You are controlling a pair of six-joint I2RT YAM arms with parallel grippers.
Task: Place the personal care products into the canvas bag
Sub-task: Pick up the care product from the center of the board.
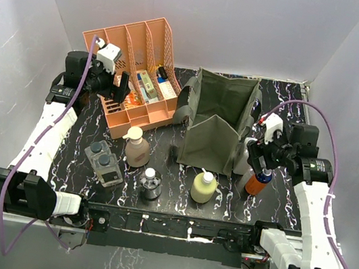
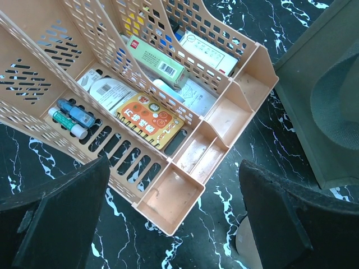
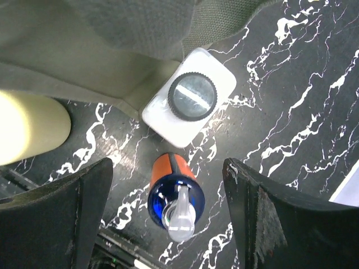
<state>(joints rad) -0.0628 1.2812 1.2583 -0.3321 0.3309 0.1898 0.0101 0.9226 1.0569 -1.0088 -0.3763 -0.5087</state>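
I will move my right gripper outward and down next, with my fingers on both sides of the white bottle, because it stands beyond the pump bottle that my fingers frame.
The olive canvas bag stands open at the middle back. In front of it are the tan pump bottle, the twin pack with dark caps, the small clear round bottle and the yellow white-capped bottle. The white bottle stands against the bag's right side. Just nearer is the orange-and-blue pump bottle. My right gripper hangs open above this pump bottle, a finger on each side, touching nothing. My left gripper is open over the front edge of the rack, holding nothing.
A salmon-orange slotted rack at the back left holds small boxes and tubes. Grey walls close in the back and both sides. The bag's wall is right of the left gripper, and the tan pump's top shows by its right finger.
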